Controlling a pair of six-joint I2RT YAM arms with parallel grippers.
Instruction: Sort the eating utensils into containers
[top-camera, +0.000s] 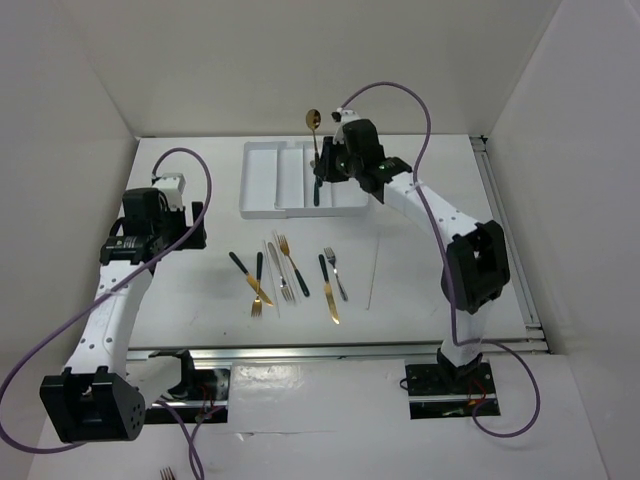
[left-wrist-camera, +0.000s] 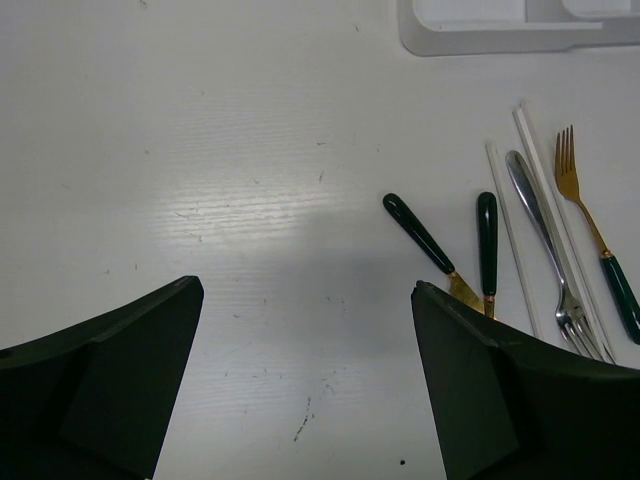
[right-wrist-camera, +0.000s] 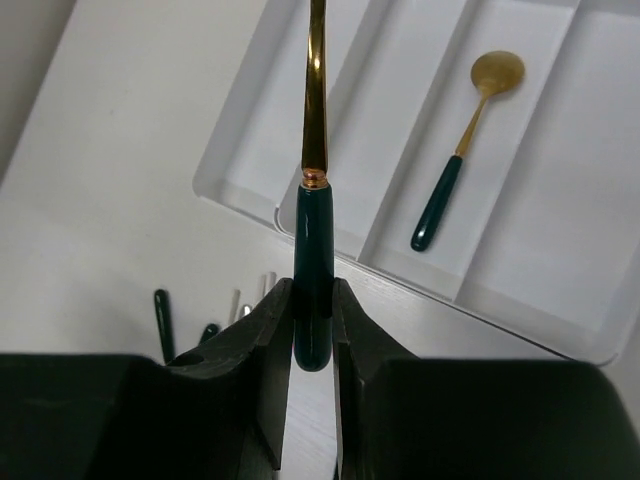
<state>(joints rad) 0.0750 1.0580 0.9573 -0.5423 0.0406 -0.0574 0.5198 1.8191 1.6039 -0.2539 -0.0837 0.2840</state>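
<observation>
The compartment with the second gold spoon (right-wrist-camera: 468, 150) already holds a matching spoon, so I will lower my right gripper into it next and release the dark teal handle of my gripper's spoon there.
My right gripper (top-camera: 322, 168) is shut on the dark teal handle of a gold spoon (top-camera: 312, 118) and holds it roughly level over the white tray (top-camera: 262, 185). In the right wrist view the fingers (right-wrist-camera: 270, 320) clamp the spoon's handle (right-wrist-camera: 312, 235) above the tray's near edge (right-wrist-camera: 240, 195). A second gold spoon (right-wrist-camera: 462, 165) lies in one compartment. Several utensils (top-camera: 290, 270) lie on the table in front of the tray. My left gripper (top-camera: 195, 225) is open and empty over bare table, left of them (left-wrist-camera: 305, 290).
The left wrist view shows two teal-handled pieces (left-wrist-camera: 420, 235), pale sticks (left-wrist-camera: 505, 220), a silver fork (left-wrist-camera: 540, 220), a gold fork (left-wrist-camera: 590, 220) and the tray corner (left-wrist-camera: 480, 40). One thin pale stick (top-camera: 372, 270) lies alone to the right. White walls enclose the table.
</observation>
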